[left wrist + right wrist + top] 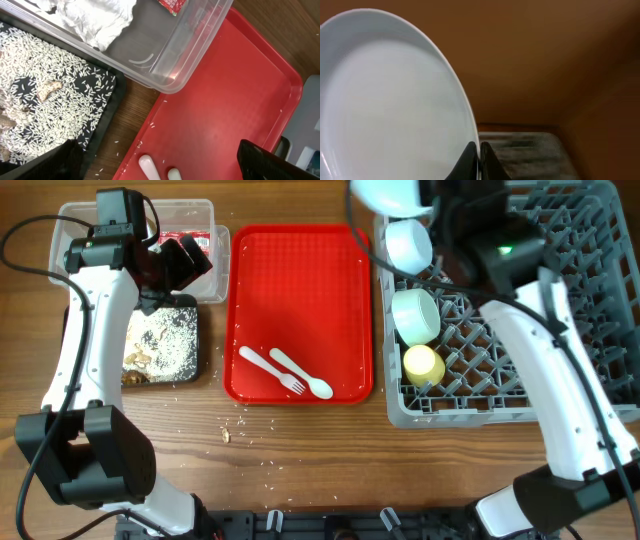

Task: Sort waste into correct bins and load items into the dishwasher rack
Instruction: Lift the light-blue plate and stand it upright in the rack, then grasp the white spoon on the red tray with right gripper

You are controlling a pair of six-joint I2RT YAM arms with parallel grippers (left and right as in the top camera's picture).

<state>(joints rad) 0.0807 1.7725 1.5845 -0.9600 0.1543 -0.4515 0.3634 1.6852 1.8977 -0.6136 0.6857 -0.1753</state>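
Observation:
My right gripper should next move down past the far bowl. Then it should bring the plate into the tines beside that bowl.
My right gripper (480,156) is shut on the rim of the pale blue plate (390,100) and holds it on edge above the grey dishwasher rack (560,310); the plate (390,192) shows at the top edge of the overhead view. Two pale bowls (408,242) (415,315) and a yellow cup (423,365) sit in the rack. My left gripper (160,165) is open and empty over the edge of the red tray, near the clear tub (200,45), which holds the napkin (95,17) and the wrapper (172,4). Rice and scraps fill the black tray (107,107). The white fork (270,370) and spoon (300,375) lie on the red tray.
The flat red serving tray (300,270) lies between the bins and the rack. Loose rice grains and a crumb (228,432) are scattered on the wooden table in front of it. The black tray (195,345) sits just in front of the clear tub (70,225).

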